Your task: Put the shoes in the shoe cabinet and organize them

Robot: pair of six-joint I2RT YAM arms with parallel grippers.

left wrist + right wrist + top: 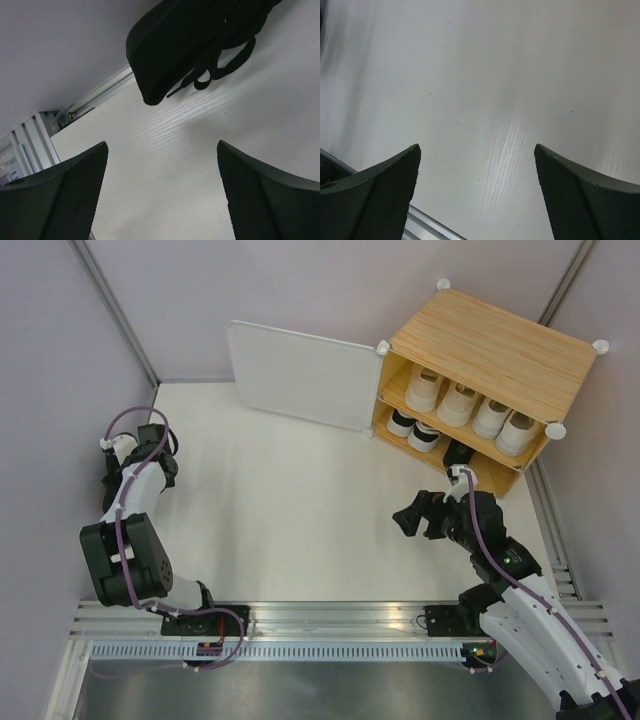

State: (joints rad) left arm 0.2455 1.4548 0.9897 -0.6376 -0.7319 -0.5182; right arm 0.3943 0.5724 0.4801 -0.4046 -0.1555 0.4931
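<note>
My left gripper moves down toward the grey wall next until its open fingers straddle the black shoe's near end (149, 81), because that end points at the gap between them.
The shoe cabinet (490, 340) stands at the far right with its white door (300, 375) swung open. Its upper shelf holds several white and cream shoes (460, 402). On the lower shelf are two white shoes with black trim (412, 430) and a black shoe (458, 453). In the left wrist view another black shoe (190, 40) with loose laces lies by the left wall, just ahead of my open left gripper (162, 195), apart from it. My right gripper (420, 515) hangs open over bare table in front of the cabinet, empty (477, 195).
Grey walls close in the table on the left, back and right. An aluminium rail (330, 625) runs along the near edge and shows in both wrist views. The open door juts over the back of the table.
</note>
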